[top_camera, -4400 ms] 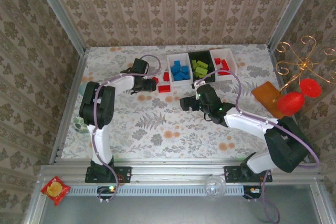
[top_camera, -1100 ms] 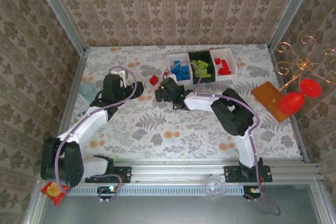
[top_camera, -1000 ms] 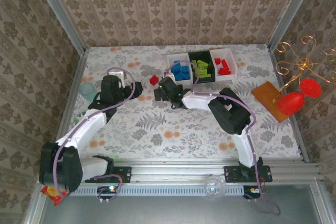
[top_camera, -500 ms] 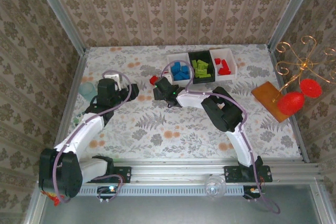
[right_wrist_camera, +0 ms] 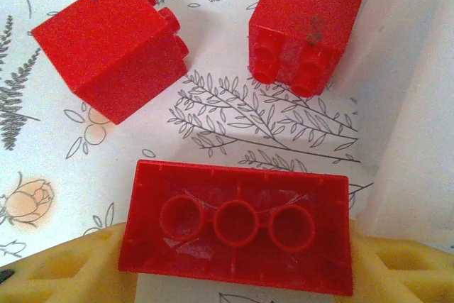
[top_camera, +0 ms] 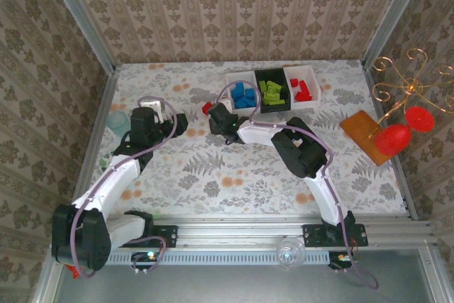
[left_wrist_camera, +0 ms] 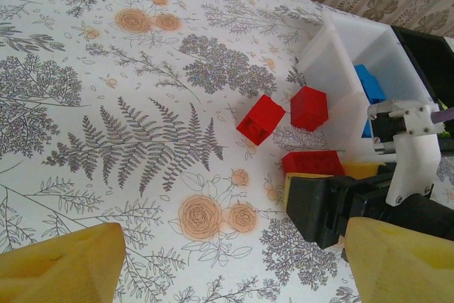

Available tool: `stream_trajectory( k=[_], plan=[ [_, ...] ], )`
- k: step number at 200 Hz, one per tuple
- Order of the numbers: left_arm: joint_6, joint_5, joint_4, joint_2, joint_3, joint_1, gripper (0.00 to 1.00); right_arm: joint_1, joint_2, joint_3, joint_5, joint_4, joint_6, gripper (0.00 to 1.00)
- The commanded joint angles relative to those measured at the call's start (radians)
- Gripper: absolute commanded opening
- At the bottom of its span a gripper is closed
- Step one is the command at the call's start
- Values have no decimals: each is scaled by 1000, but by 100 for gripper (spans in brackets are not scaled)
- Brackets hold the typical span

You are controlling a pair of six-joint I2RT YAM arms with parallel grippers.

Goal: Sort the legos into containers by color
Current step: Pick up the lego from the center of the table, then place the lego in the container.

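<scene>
The white tray with matching red legos lies past the black tray. My right gripper should lift, swing outward over that white tray and release the lego.
Three red legos lie on the table left of the containers [top_camera: 243,83]. The long one [right_wrist_camera: 237,226] lies studs down between the yellow fingers [right_wrist_camera: 71,274] of my right gripper [right_wrist_camera: 237,267], and both its ends meet the pads. Two small ones [right_wrist_camera: 110,46] [right_wrist_camera: 308,23] sit just beyond it. My right gripper [top_camera: 213,113] is low over them. My left gripper [left_wrist_camera: 230,274] is open with nothing in it and hangs a little to the left, its view taking in the same red legos [left_wrist_camera: 260,119]. The left white tray holds blue legos [top_camera: 243,95], the black tray green legos [top_camera: 272,92], the right white tray red legos [top_camera: 303,89].
The white tray wall [right_wrist_camera: 418,140] stands right beside my right gripper's finger. A pale teal cup [top_camera: 117,123] sits at the table's left edge. An orange block [top_camera: 362,131] and red ornaments on gold wire [top_camera: 397,136] stand at the right.
My right gripper has come down and left to the red legos and narrowed its jaws around the long one. My left gripper has risen high and moved well to the left, still open.
</scene>
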State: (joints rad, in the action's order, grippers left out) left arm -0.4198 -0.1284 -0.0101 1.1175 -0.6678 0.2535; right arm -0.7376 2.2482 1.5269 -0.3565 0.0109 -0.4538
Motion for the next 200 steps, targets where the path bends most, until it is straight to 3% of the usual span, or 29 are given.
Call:
stream_trajectory(
  k=[1, 33, 66, 135, 166, 200],
  plan=[
    [-14, -12, -22, -12, 16, -10, 82, 5, -123, -106, 106, -65, -14, 59],
    [-20, -31, -43, -4, 19, -11, 82, 33, -364, -307, 147, -112, -17, 57],
    [-42, -74, -95, 11, 28, -8, 82, 162, -488, -391, 172, -114, -14, 57],
    [-38, -100, -88, 15, 18, -3, 82, 393, -321, -155, 192, -36, -5, 57],
    [-37, -105, -84, 10, 17, -2, 81, 441, -195, -5, 211, 29, -10, 58],
    [-38, -108, -89, 13, 20, 0, 81, 488, -203, 20, 192, 44, 5, 58]
  ],
)
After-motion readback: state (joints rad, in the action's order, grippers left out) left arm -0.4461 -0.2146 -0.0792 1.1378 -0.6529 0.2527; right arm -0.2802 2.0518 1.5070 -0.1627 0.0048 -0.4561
